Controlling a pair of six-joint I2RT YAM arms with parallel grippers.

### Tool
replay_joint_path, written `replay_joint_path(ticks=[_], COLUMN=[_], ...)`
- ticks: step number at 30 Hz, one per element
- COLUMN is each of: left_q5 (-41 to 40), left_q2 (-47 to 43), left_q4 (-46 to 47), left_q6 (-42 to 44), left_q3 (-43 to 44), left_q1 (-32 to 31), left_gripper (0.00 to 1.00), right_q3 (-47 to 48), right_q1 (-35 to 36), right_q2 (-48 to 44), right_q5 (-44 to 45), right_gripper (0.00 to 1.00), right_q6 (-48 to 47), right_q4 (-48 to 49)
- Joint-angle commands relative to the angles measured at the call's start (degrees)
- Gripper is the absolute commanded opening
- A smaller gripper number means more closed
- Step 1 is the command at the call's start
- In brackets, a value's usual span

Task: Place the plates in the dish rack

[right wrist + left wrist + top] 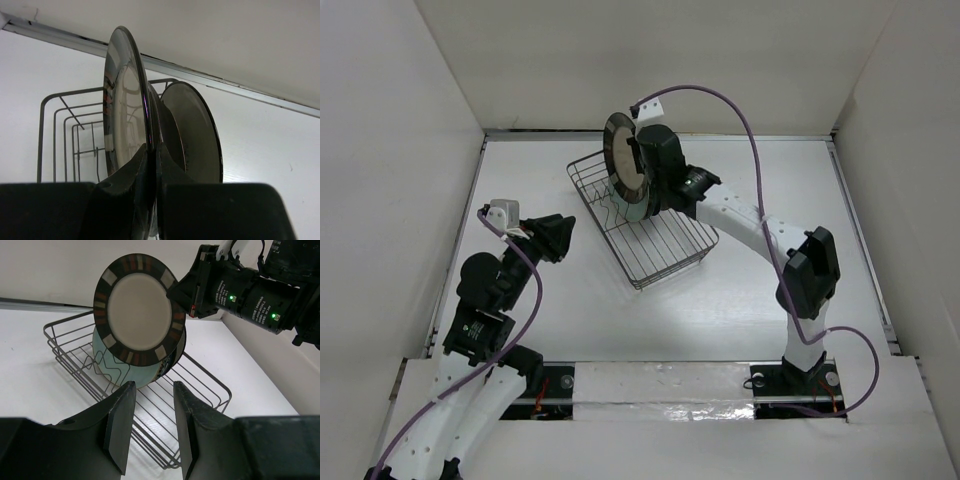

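My right gripper moves down and to the left in the top view next and lets go, since free wires (98, 156) beside the pale green plate (602, 203) lie below it there.
A dark-rimmed cream plate (618, 152) stands on edge above the far end of the dish rack (665, 250), with my right gripper (634, 165) shut on its rim. The left wrist view shows its face (137, 307). Below and behind it a pale green plate (122, 371) sits upright in the rack (212, 386), with a dark patterned plate (172, 360) at its back. In the right wrist view the held plate (122, 115) is edge-on between my right gripper (152, 150), and another plate (197, 130) stands right behind it. My left gripper (570, 236) (152, 422) hangs open and empty left of the rack.
White walls close in the table on the left (400, 150), right (910, 150) and back (660, 60). The right arm's purple cable (745, 120) arcs over the rack's right side. The rack lies diagonally on the table.
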Motion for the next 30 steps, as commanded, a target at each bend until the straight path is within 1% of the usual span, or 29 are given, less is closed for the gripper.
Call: replay_joint_path(ticks=[1,4,8,12,15,18,21,22,23,25,26,28,29,30], left_q5=[0.60,-0.71,0.95,-0.71,0.87,-0.71,-0.11,0.25,0.34,-0.97,-1.67,-1.33,-0.89,-1.06], left_q2=[-0.30,-0.13,0.40,1.01,1.37,1.54,2.42,2.60,2.51,2.86,3.12,3.83,3.83,3.83], left_q4=[1.69,1.51,1.69,1.16,1.25,1.16,0.63,0.63,0.63,0.63,0.37,-0.25,-0.25,-0.07], left_q6=[0.51,0.60,0.60,0.60,0.60,0.68,0.68,0.77,0.86,0.95,1.03,0.95,1.03,1.12], left_q3=[0.35,0.52,0.35,0.61,0.61,0.70,0.87,0.96,0.96,1.05,1.22,1.40,1.49,1.49], left_q1=[-0.41,-0.41,-0.41,-0.41,-0.41,-0.41,-0.41,-0.41,-0.41,-0.41,-0.41,-0.41,-0.41,-0.41], left_gripper=[0.33,0.33,0.34,0.34,0.34,0.34,0.34,0.34,0.34,0.35,0.35,0.36,0.37,0.39], right_q3=[4.43,2.67,1.01,-0.06,-0.75,-2.16,-0.85,-0.85,-1.37,-1.90,-1.73,-2.07,-2.60,-4.34], right_q1=[1.78,2.31,4.24,5.65,7.06,8.47,8.99,8.99,8.99,8.99,8.99,8.99,8.99,8.99], right_q2=[-2.29,-1.50,-0.09,1.05,2.10,2.54,3.95,4.04,4.04,3.78,3.60,2.37,1.50,-0.60], right_q5=[3.67,3.93,4.46,4.64,5.86,6.57,6.31,6.48,6.83,6.92,8.05,8.41,7.89,7.37], right_gripper=[0.00,0.00,0.00,0.00,0.00,0.00,0.06,0.09,0.18,0.26,0.43,0.57,0.69,0.75], right_q6=[-2.73,-2.81,-2.73,-2.73,-2.46,-2.46,-1.76,-1.59,-1.59,-1.50,0.24,0.87,1.40,1.75], right_q4=[12.16,12.26,11.64,11.64,12.07,13.48,11.91,11.73,12.07,12.60,12.87,12.78,13.30,13.74])
